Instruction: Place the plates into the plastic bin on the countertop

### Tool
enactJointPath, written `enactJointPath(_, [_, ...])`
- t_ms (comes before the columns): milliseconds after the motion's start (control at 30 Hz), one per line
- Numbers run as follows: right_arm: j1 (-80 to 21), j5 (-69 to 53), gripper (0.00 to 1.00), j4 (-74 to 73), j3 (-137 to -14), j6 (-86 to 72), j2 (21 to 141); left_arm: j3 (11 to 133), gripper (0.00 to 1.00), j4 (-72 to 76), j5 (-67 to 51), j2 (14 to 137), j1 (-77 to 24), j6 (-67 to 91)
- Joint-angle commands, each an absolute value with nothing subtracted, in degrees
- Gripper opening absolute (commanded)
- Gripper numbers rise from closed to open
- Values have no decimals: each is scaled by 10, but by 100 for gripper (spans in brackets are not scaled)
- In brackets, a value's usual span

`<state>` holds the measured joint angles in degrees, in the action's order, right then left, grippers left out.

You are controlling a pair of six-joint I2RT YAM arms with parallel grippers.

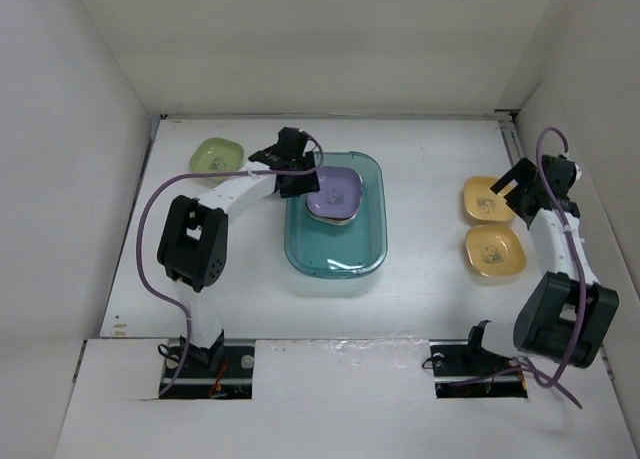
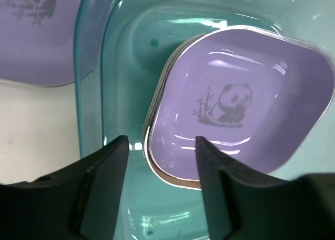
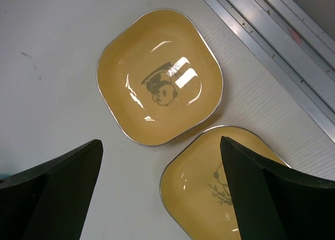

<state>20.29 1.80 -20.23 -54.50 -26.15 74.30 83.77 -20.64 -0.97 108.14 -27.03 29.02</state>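
My right gripper is higher than the far yellow-orange plate but not yet over its rail-side rim point(image 1: 513, 209) point(image 3: 217, 67), and next needs to go down onto that rim, toward the right in the wrist view, where bare countertop leaves finger room.
The teal plastic bin point(image 1: 335, 254) stands mid-countertop with a stack of plates in it, a purple panda plate point(image 1: 333, 194) on top. My left gripper point(image 1: 300, 179) is open and empty over the bin's left side. In the left wrist view the gripper point(image 2: 161, 146) straddles the near edge of the purple plate point(image 2: 241, 101) above the bin's floor point(image 2: 125, 67). A green plate point(image 1: 217, 157) lies at the back left. Two yellow-orange plates point(image 1: 487, 199) point(image 1: 494, 251) lie at the right. My right gripper point(image 1: 515, 184) is open above them, and they show in its wrist view point(image 3: 161, 146) as a far plate point(image 3: 159, 75) and a near plate point(image 3: 209, 193).
White walls close in the countertop point(image 1: 420, 159) on three sides. A metal rail point(image 3: 272, 41) runs along the right edge beside the yellow plates. The arm bases sit at the near edge.
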Motion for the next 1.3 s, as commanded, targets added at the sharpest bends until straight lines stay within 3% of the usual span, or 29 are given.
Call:
enactJointPath(0, [201,62,100,-167,-614,-274,779,835,52,-207,0,1031,-283,296])
enactJointPath(67, [201,69,100,-173,-632,-268,819,835,69,-207,5,1015,-288,296])
enactJointPath(133, [207,92,99,-181,-656,-268,843,830,99,-202,5,991,-300,301])
enactJointPath(433, [207,144,96,-208,-696,-280,943,840,100,-220,18,916,-337,307])
enactJointPath(767, [213,156,85,-226,-734,-287,1042,846,100,-262,64,814,-344,313])
enactJointPath(867, [219,130,75,-232,-751,-279,1080,853,100,-282,77,796,-338,313])
enactJointPath(900, [219,123,63,-232,-751,-279,1087,859,100,-282,77,788,-331,313])
enactJointPath(1000, [219,116,44,-220,-751,-274,1092,850,100,-288,77,772,-305,313])
enactJointPath(1033, [219,116,21,-213,-746,-274,1092,842,100,-288,77,772,-300,313])
enactJointPath(1133, [219,121,15,-220,-763,-279,1087,837,100,-288,83,766,-294,313])
enactJointPath(1167, [219,114,2,-220,-779,-279,1093,831,100,-288,83,772,-294,313])
enactJointPath(1267, [195,101,0,-234,-816,-291,1093,825,100,-282,104,777,-294,319])
